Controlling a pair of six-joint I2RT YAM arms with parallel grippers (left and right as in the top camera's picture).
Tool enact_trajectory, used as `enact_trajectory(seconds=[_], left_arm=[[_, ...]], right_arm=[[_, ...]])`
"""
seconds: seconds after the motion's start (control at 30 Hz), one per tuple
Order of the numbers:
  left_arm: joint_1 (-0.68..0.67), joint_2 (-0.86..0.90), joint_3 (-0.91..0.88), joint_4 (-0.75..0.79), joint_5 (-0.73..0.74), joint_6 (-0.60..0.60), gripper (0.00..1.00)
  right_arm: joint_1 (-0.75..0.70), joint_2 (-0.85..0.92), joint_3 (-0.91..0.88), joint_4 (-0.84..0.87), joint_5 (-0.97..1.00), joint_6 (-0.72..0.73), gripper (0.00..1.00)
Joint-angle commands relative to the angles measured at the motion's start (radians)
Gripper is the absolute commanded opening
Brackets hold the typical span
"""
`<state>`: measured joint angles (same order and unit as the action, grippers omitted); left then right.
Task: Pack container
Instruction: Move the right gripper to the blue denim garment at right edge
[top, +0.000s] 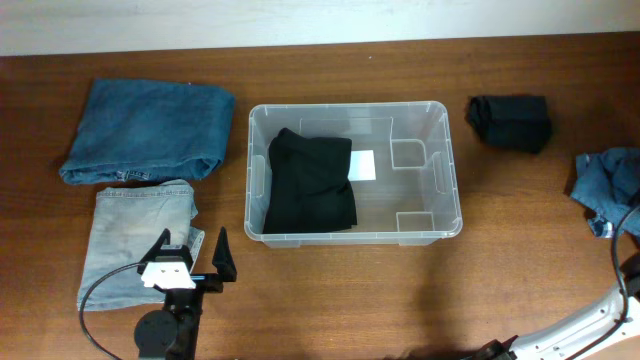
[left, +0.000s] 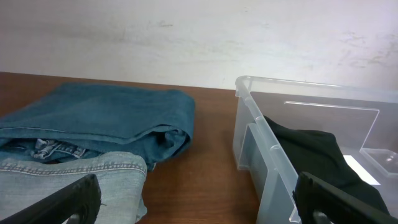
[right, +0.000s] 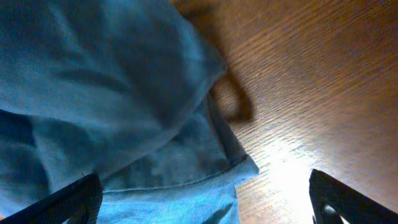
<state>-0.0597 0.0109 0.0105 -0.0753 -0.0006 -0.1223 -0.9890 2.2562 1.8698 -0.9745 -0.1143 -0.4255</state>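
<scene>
I will lower my right gripper and move it outward to close on the fold of the blue cloth.
The container is a clear plastic tub at the table's centre. A folded black garment lies in its left half, and a white label shows on its bottom. My left gripper is open and empty, high over the table between the light jeans and the tub's front left corner. In the left wrist view the left gripper has the tub wall on its right. My right gripper is open, close above a crumpled blue cloth at the table's right edge.
Folded dark blue jeans lie at the back left, behind the light jeans. A folded black garment lies at the back right. The crumpled blue cloth lies at the far right, with the right arm below it.
</scene>
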Motion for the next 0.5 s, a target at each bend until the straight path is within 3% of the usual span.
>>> enact_trajectory(seconds=[0.0,0.47], left_arm=[[0.004,-0.004,-0.002,-0.008,0.001,0.016,0.99],[0.004,-0.004,-0.002,-0.008,0.001,0.016,1.00]], right_arm=[[-0.013,0.047,-0.002,-0.012,-0.130,-0.061,0.99],[0.064,0.095,-0.002,-0.013,-0.205,-0.147,0.99]])
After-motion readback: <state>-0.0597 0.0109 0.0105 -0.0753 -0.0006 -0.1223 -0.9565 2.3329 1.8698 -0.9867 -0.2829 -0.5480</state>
